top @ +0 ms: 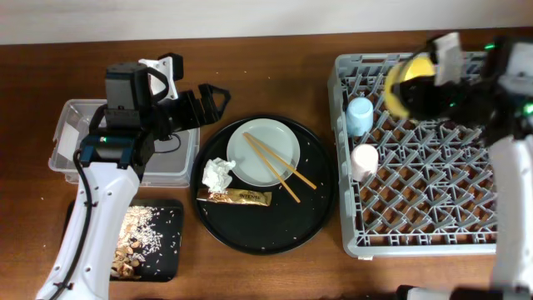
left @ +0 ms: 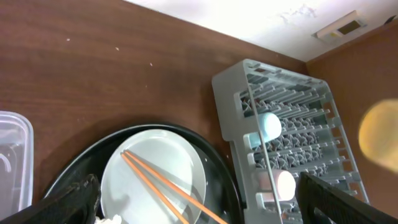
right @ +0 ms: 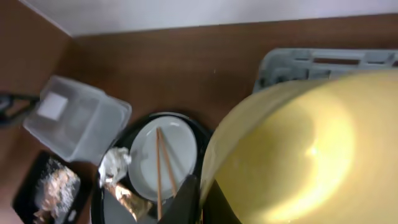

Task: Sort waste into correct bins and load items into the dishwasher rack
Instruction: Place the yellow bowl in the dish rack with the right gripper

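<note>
Next, the right gripper lowers and tilts, then brings the yellow bowl down into the rack [top: 416,218] beside the blue cup.
My right gripper [top: 439,73] is shut on the rim of the yellow bowl [top: 408,85] and holds it above the far part of the grey dishwasher rack [top: 416,218]. The bowl fills the right wrist view [right: 298,155], with my fingers [right: 202,199] on its edge. A blue cup [top: 360,115] and a pink cup [top: 364,160] lie in the rack's left side. The grey-white plate [top: 260,143] carries the chopsticks [top: 279,167]. The white napkin [top: 218,173] and brown-gold wrapper [top: 235,197] lie beside it. My left gripper [top: 208,100] is open and empty, above the table beyond the plate [left: 155,168].
Plate, napkin and wrapper rest on a large round black tray [top: 250,237]. The clear tub [top: 75,142] stands at the left under my left arm. The flat black tray [top: 171,246] in front of it holds food scraps [top: 137,237].
</note>
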`<state>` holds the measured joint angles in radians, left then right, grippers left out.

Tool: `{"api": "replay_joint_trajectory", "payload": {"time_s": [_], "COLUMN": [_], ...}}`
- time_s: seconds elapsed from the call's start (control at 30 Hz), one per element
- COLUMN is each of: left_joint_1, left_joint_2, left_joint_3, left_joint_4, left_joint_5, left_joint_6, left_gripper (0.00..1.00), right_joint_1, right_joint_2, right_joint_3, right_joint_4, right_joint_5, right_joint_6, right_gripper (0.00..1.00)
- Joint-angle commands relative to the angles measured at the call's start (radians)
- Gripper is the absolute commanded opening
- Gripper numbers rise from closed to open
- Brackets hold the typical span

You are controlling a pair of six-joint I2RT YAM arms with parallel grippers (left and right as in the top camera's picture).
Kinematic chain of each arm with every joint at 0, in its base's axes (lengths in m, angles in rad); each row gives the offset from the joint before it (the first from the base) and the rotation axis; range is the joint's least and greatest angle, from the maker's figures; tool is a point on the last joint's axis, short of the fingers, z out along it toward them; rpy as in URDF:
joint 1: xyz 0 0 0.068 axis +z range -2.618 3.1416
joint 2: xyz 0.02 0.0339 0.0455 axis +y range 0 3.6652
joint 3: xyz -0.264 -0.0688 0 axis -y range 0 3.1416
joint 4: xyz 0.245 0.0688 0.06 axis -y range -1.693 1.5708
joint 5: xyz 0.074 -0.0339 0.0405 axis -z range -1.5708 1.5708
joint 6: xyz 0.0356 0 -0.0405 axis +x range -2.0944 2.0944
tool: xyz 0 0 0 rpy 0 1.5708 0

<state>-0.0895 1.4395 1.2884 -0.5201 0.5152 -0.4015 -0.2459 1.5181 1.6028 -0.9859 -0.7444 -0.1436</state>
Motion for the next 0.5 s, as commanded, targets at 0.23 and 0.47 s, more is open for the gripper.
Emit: {"api": "replay_joint_trajectory", "payload": {"time_s": [0.23, 0.47], "left_joint_1": [0.001, 0.001], "left_joint_2": [-0.013, -0.013], "left_joint_3": [0.008, 0.008], "left_joint_4": [0.002, 0.002], "left_joint_5": [0.0, 0.0], "left_joint_6": [0.002, 0.002], "left_gripper": [1.0, 0.99], "right_joint_1": [-0.194, -0.248], "right_joint_2": [0.544, 0.562], "right_joint_3": [0.013, 0.013], "right_joint_4": [0.288, 0.12], "right_joint_5": [-0.797, -0.346], "right_joint_6": [-0.114, -0.111], "right_gripper": [0.04, 0.04]}}
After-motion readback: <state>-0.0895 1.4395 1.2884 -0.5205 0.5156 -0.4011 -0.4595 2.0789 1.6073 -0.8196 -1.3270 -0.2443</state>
